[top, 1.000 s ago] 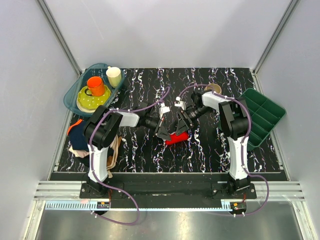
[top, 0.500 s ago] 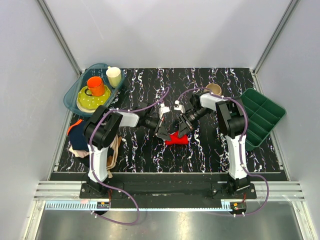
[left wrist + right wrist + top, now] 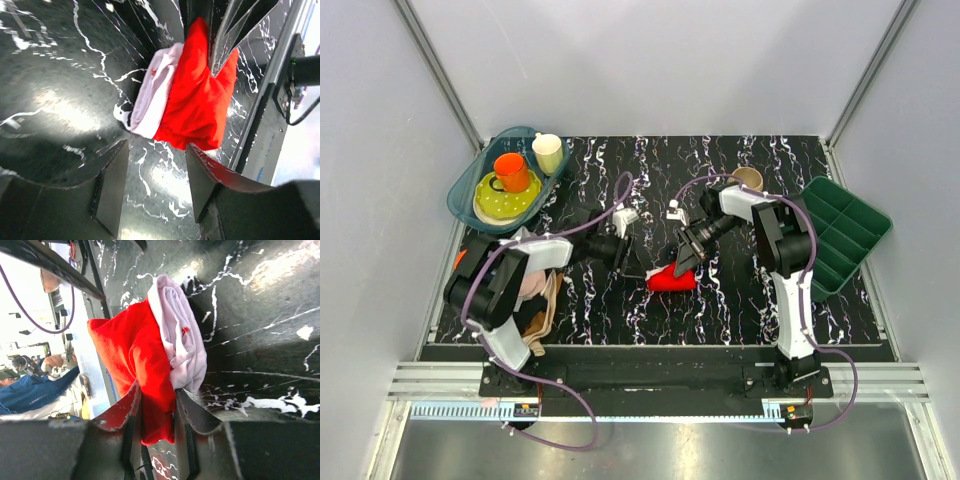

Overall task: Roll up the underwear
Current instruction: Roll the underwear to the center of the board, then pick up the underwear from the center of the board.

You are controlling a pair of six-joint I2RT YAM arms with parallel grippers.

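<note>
The bundle of underwear goes up in my right gripper next, to the right in the top view. It then comes down, released in the green divided tray (image 3: 832, 246), as the tray's sections stand empty.
The underwear (image 3: 672, 279) lies bunched as a thick red fold with a white band on the black marbled table (image 3: 740, 300), near the middle. My right gripper (image 3: 680, 264) is shut on its red end; in the right wrist view the fingers (image 3: 131, 407) pinch the red fabric (image 3: 125, 347), with the white band (image 3: 180, 340) beside them. My left gripper (image 3: 628, 257) stands open just left of the bundle, apart from it. In the left wrist view its jaws (image 3: 157, 152) frame bare table, with the underwear (image 3: 200, 100) just beyond the tips.
A teal tray (image 3: 468, 205) at the back left holds an orange cup (image 3: 511, 170), a yellow plate (image 3: 505, 200) and a cream cup (image 3: 548, 152). Other garments (image 3: 535, 310) are piled at the left edge. A green divided tray (image 3: 845, 232) sits right, a brown cup (image 3: 748, 178) behind the right arm.
My left gripper has let go of the underwear, opened and drawn back to the left. My right gripper has shut on the red end.
</note>
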